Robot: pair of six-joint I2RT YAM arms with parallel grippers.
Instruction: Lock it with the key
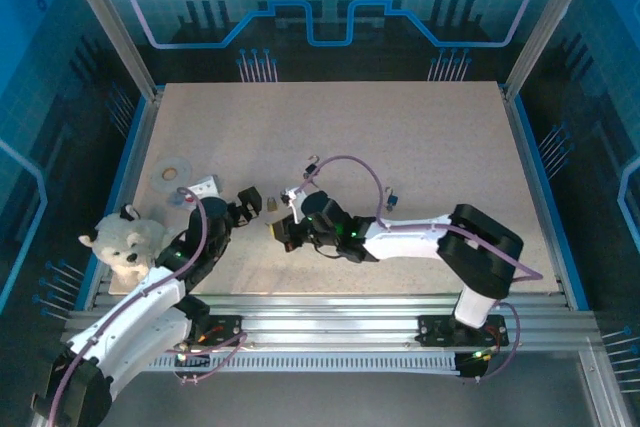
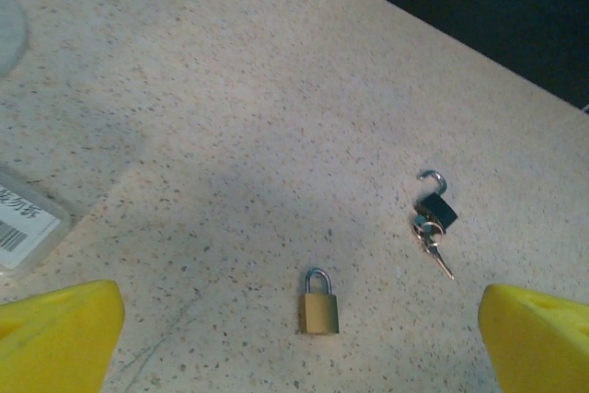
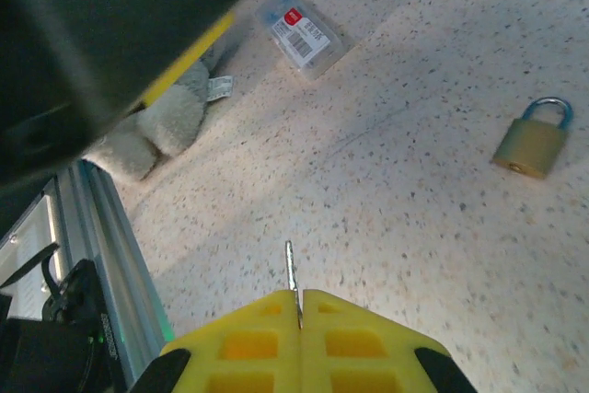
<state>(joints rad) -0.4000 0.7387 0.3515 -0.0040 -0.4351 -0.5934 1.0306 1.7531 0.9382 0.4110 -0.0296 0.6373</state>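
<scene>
The tabletop beside the brass padlock lies below and outward of the fingertips, so next I need to move my right gripper down and outward to that spot to release the key.
A small brass padlock (image 2: 319, 304) lies flat on the speckled table with its shackle down in the body. My left gripper (image 2: 296, 342) stands open over it, a yellow finger (image 2: 57, 333) far out on each side and touching nothing. From above, the padlock (image 1: 271, 205) lies just right of the left gripper (image 1: 250, 205). My right gripper (image 3: 299, 306) is shut on a thin silver key (image 3: 291, 273), whose blade sticks out past the fingertips. It hovers near the padlock (image 3: 532, 144), low over the table, the right gripper (image 1: 284, 232) just in front of the lock.
A black padlock with an open shackle and a key ring (image 2: 434, 216) lies further right (image 1: 390, 200). A white plush toy (image 1: 125, 243), a clear labelled box (image 3: 302, 37) and a tape roll (image 1: 170, 169) sit at the left. The aluminium rail (image 3: 101, 246) runs along the near edge.
</scene>
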